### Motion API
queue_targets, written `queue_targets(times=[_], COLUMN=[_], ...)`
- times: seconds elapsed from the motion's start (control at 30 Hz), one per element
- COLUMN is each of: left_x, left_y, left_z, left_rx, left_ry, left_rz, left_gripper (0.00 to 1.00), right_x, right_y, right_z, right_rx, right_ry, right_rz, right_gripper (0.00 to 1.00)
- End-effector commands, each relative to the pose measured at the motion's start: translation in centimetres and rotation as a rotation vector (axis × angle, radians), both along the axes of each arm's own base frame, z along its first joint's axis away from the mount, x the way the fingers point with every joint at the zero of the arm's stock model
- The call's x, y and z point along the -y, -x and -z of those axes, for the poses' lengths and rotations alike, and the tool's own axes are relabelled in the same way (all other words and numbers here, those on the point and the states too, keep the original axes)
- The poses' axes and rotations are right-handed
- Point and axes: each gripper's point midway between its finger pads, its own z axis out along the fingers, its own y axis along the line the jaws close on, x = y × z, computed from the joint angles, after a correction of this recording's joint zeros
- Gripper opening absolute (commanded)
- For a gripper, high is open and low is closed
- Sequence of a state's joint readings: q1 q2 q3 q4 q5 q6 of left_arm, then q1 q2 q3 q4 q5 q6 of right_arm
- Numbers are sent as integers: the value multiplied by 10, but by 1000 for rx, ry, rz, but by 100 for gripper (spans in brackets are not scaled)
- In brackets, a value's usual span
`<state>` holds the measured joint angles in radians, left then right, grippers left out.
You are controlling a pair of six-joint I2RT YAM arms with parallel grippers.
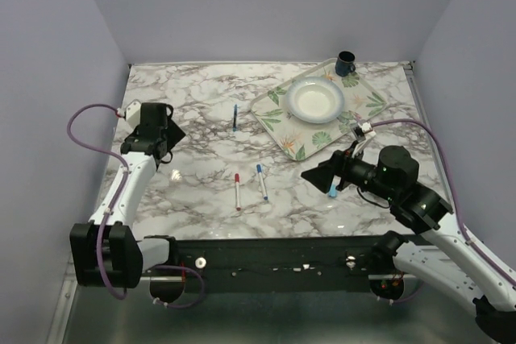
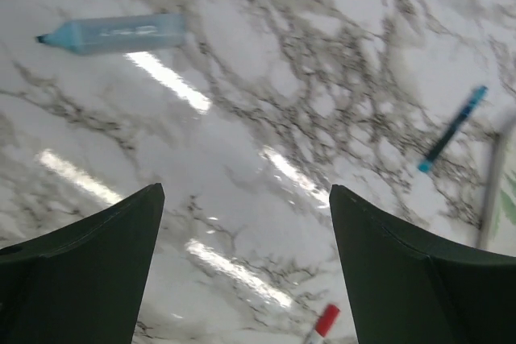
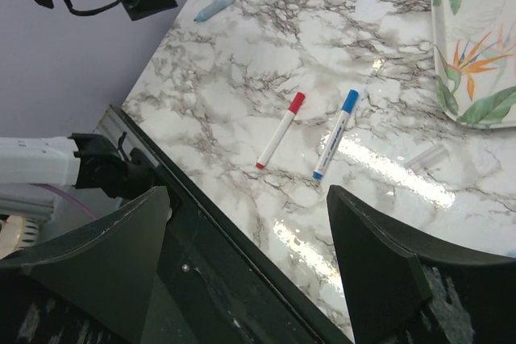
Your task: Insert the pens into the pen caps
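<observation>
My left gripper will turn next, because the thick light blue pen lies crosswise to its fingers. Then it will move down near the pen's blunt end.
A red-ended white pen and a blue-ended white pen lie side by side on the marble table; both also show in the right wrist view, red and blue. A slim dark blue pen lies farther back. A thick light blue pen lies near my left gripper, which is open, empty and above the table. A small light blue cap lies beside my right gripper, also open and empty. A pale short cylinder lies right of the blue pen.
A leaf-patterned tray at the back right holds a white plate. A dark blue mug stands at the tray's far corner. The table's dark front edge runs under my right gripper.
</observation>
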<state>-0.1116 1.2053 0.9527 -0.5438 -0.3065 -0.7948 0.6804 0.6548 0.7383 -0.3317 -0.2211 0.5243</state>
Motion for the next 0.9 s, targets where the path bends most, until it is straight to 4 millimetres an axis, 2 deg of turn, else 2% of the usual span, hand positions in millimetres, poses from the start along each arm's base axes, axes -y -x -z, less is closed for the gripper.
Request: queue_targets(times=[0.0, 0.07, 0.1, 0.13, 0.17, 0.2, 0.27, 0.37, 0.47, 0.5, 0.57, 0.6, 0.63, 0.7, 0.73, 0.8, 0.83, 0.87], left_x=[-58, -77, -92, -114, -120, -125, -134, -130, -122, -121, -120, -116, -116, -115, -116, -116, -116, -118], left_y=[3, 4, 9, 23, 25, 28, 35, 25, 16, 14, 1, -4, -12, -17, -21, -23, -26, -28], left_z=[2, 1, 6, 3, 3, 8, 6, 15, 26, 34, 34, 44, 47, 62, 66, 81, 84, 89], left_rx=[3, -21, -46, -87, -62, -85, -112, -124, -147, -174, -159, -181, -159, -176, -171, -196, -196, -192], left_ry=[-211, -296, -285, -259, -176, -150, -118, 61, 224, 237, 292, 321, 353, 376, 384, 390, 387, 394], left_rz=[-55, -111, -211, -359, -498, -570, -669, -775, -891, -919, -977, -994, -1023, -1062, -1078, -1132, -1145, -1168], left_gripper=[91, 91, 91, 90, 89, 89, 93, 98, 97, 96, 96, 96, 94, 93, 91, 91, 90, 89], right_x=[4, 2, 1, 2, 4, 5, 5, 0, -8, -9, -7, -7, -8, -8, -8, -8, -7, -6], right_y=[-4, -1, -1, -2, -4, -5, -8, -9, -8, -9, -12, -14, -15, -16, -17, -18, -19, -20], right_z=[-3, -7, -8, -11, -6, -6, -9, -16, -13, -14, -9, -17, -17, -17, -25, -23, -29, -25], right_rx=[49, 67, 74, 88, 76, 75, 79, 77, 52, 51, 22, 30, 27, 14, 27, 4, 9, -7], right_ry=[20, 10, 13, 18, 42, 56, 86, 80, 78, 83, 118, 117, 132, 153, 153, 179, 176, 193], right_rz=[13, -9, -14, -17, -3, 0, 1, -21, -58, -57, -43, -39, -43, -47, -48, -46, -41, -32], right_gripper=[86, 86, 86, 86, 86, 86, 86, 86, 85, 85, 85, 85, 85, 85, 85, 85, 85, 85])
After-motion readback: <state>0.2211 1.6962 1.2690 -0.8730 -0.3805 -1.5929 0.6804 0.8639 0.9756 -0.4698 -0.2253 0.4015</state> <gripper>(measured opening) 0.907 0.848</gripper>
